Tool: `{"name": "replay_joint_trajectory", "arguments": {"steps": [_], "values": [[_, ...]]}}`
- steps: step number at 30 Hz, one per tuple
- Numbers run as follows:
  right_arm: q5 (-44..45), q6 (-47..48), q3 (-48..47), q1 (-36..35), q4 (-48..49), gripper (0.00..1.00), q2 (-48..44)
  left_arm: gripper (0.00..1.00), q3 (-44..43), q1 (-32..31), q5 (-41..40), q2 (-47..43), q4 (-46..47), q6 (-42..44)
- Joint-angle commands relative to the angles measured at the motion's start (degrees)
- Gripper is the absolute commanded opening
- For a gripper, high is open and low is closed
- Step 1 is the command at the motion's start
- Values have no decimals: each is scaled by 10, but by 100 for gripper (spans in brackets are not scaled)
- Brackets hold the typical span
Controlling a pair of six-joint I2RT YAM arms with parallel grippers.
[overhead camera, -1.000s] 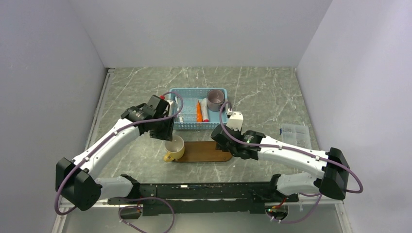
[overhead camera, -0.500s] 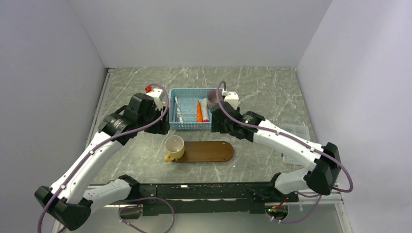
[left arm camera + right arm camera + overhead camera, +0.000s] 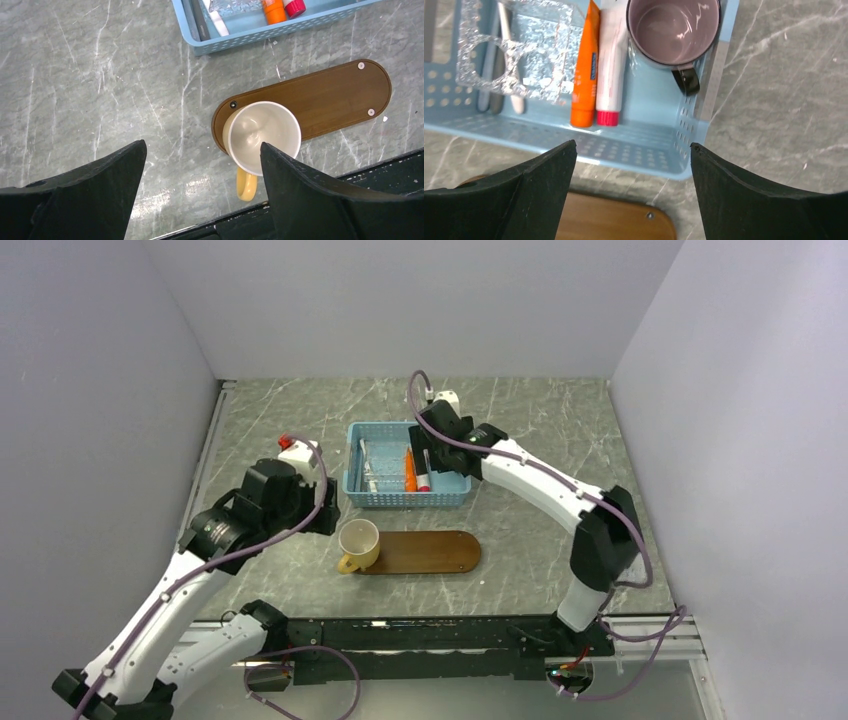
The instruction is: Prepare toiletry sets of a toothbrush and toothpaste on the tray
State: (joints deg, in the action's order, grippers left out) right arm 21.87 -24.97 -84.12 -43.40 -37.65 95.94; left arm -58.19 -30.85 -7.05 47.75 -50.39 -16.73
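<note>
My right gripper should next move outward and down onto the greyish-purple mug's rim (image 3: 629, 31) beside the white tube, because the mug is below my fingers and farther outward.
The dark-brown tray (image 3: 430, 552) (image 3: 330, 97) (image 3: 609, 220) lies in front of the light-blue basket (image 3: 400, 500) (image 3: 639, 155). In the basket lie the orange toothpaste (image 3: 409, 469) (image 3: 585, 75) (image 3: 273, 10) and a thin white toothbrush (image 3: 510, 65) (image 3: 216, 20), partly under clear packaging. My left gripper (image 3: 328, 512) (image 3: 202, 150) is open over bare table, left of a yellow cup (image 3: 358, 543) (image 3: 262, 137) standing on the tray's left end. Above the basket's right half, my right gripper (image 3: 440, 452) (image 3: 633, 150) hangs open and holds nothing.
A white tube with a red cap (image 3: 610, 70) lies beside the toothpaste. A greyish-purple mug (image 3: 673, 30) stands in the basket's corner; the right arm hides it from above. Crinkled clear packaging (image 3: 514, 55) covers the basket's other side. A black rail (image 3: 300, 210) runs along the near edge.
Both arms have pulled away from the tray: the left swung back and leftward, the right rose and moved far over the basket. Both grippers' jaws have widened.
</note>
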Motion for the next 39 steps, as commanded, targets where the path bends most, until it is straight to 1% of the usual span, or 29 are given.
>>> {"name": "replay_joint_trajectory", "arguments": {"steps": [1, 3, 7, 9, 12, 15, 17, 18, 22, 27, 31, 35, 39], "values": [[-24, 70, -63, 20, 43, 88, 46, 92, 22, -3, -15, -41, 20, 25], [-33, 81, -90, 30, 45, 88, 78, 93, 40, -3, -16, -58, 29, 33], [-58, 93, -156, 51, 38, 84, 141, 96, 84, -2, -25, -86, 59, 38], [-65, 97, -190, 61, 31, 79, 171, 96, 98, -2, -24, -97, 65, 39], [-91, 100, -235, 74, 14, 76, 209, 96, 117, -1, -23, -120, 78, 36], [-111, 100, -268, 84, 1, 69, 238, 97, 124, -2, -32, -145, 82, 33], [-116, 100, -287, 85, -7, 63, 255, 97, 134, -2, -27, -160, 92, 31], [-117, 99, -293, 85, -12, 60, 262, 97, 136, -2, -21, -164, 98, 31], [-111, 86, -306, 86, -24, 59, 286, 98, 135, -2, -33, -158, 92, 31], [-108, 79, -314, 86, -33, 55, 307, 97, 129, -2, -28, -133, 87, 31], [-99, 78, -316, 85, -38, 53, 320, 98, 132, -2, -27, -135, 90, 31], [-101, 76, -310, 85, -34, 43, 325, 98, 131, 1, -31, -135, 90, 31], [-99, 75, -315, 85, -44, 36, 332, 98, 131, 2, -29, -133, 89, 32]]}}
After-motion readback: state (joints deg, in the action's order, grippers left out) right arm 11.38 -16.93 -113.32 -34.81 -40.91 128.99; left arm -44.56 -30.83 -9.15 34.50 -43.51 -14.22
